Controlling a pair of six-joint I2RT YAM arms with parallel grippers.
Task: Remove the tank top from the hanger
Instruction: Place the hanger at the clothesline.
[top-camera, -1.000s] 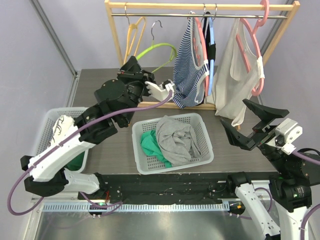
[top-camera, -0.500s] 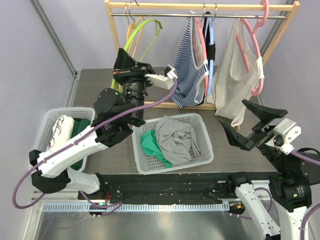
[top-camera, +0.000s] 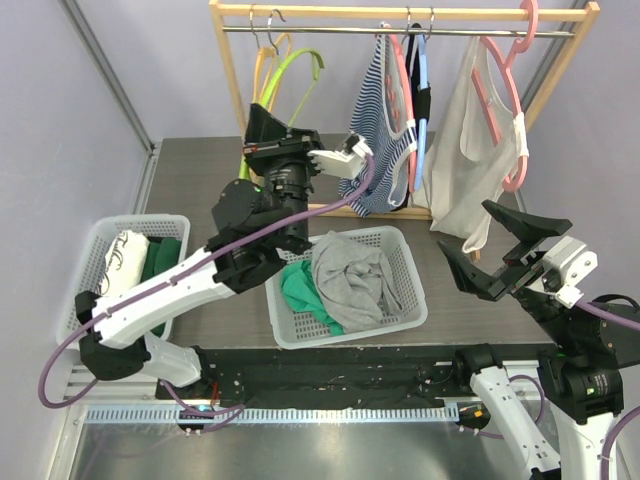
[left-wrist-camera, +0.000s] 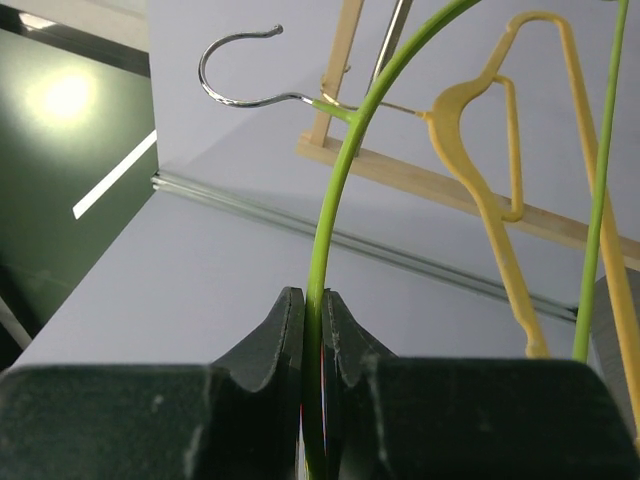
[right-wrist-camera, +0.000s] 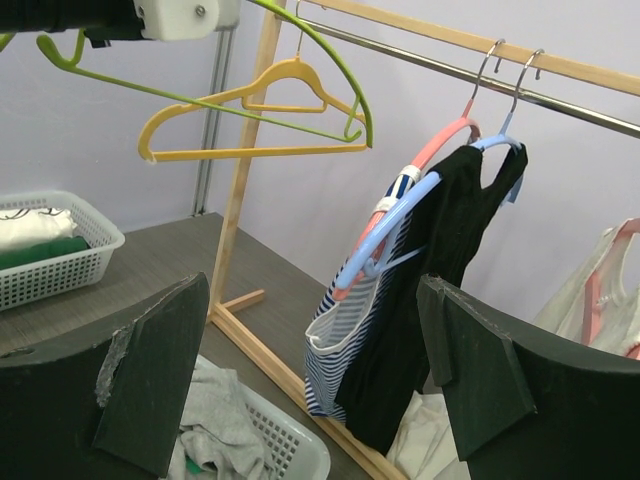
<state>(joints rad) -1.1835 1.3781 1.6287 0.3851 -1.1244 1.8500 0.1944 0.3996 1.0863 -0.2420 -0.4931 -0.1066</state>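
The bare green hanger will move outward in my left gripper. Its free hook will go onto the empty rod beside the yellow hanger (left-wrist-camera: 393, 36), and then my left gripper will let go.
My left gripper (top-camera: 263, 124) is raised by the left end of the clothes rack and is shut on the wire of a green hanger (top-camera: 301, 72). The left wrist view shows the jaws (left-wrist-camera: 312, 300) pinching that green hanger (left-wrist-camera: 335, 190), which is bare, its metal hook (left-wrist-camera: 235, 85) free in the air. A striped tank top (top-camera: 375, 150) hangs on a pink hanger on the rod, with a black one (top-camera: 425, 105) on a blue hanger beside it. My right gripper (top-camera: 495, 250) stands wide open at the right, holding nothing; its view shows the striped top (right-wrist-camera: 360, 330).
A yellow hanger (top-camera: 268, 60) hangs bare on the rod (top-camera: 330, 30) at the left. A white top (top-camera: 465, 150) hangs on a pink hanger at the right. The white basket (top-camera: 345, 335) below holds grey and green clothes. A second basket (top-camera: 110, 228) stands at the left.
My left arm has turned the green hanger and brought it to the left. The right arm has stayed where it was.
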